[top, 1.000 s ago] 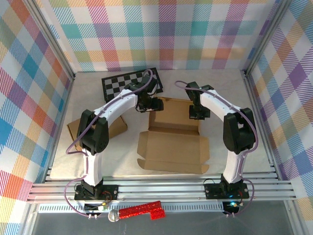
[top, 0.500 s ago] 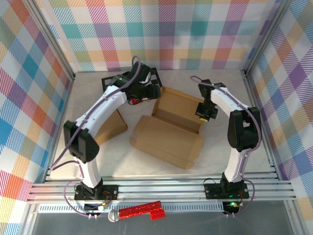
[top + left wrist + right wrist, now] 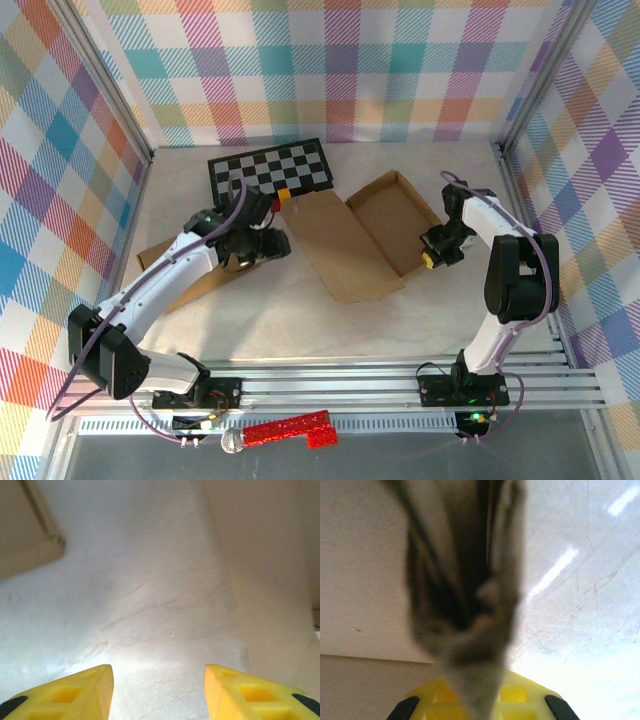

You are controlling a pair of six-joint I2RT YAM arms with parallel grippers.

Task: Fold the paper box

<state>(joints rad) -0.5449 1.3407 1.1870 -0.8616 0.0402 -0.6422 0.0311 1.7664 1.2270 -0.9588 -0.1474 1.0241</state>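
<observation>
I will pull the tray's near corner (image 3: 406, 275) back toward my right arm's base next with my right gripper and then release it, because the box (image 3: 345, 245) lies at an angle.
The brown paper box (image 3: 345, 245) lies open and turned at an angle in the middle of the table, with its flat lid toward the left and its shallow tray (image 3: 395, 215) toward the right. My right gripper (image 3: 432, 258) is shut on the tray's near right wall. In the right wrist view that cardboard edge (image 3: 470, 605) rises blurred from between the yellow fingers (image 3: 520, 695). My left gripper (image 3: 265, 243) is high over the bare table just left of the lid. It stands open (image 3: 157, 690) with nothing between its yellow fingertips (image 3: 70, 692), and the lid (image 3: 280, 555) lies to its right.
A second flat cardboard piece (image 3: 165, 265) lies under the left arm, its corner (image 3: 25, 530) in the left wrist view. A checkerboard (image 3: 270, 165) lies at the back with a small red and yellow object (image 3: 285, 195) at its front edge. Metal rails (image 3: 330, 385) run along the near edge.
The right gripper has dragged the box rightward and turned it. The left gripper left the box's back left corner, rose and swung to the left, and its jaws narrowed somewhat.
</observation>
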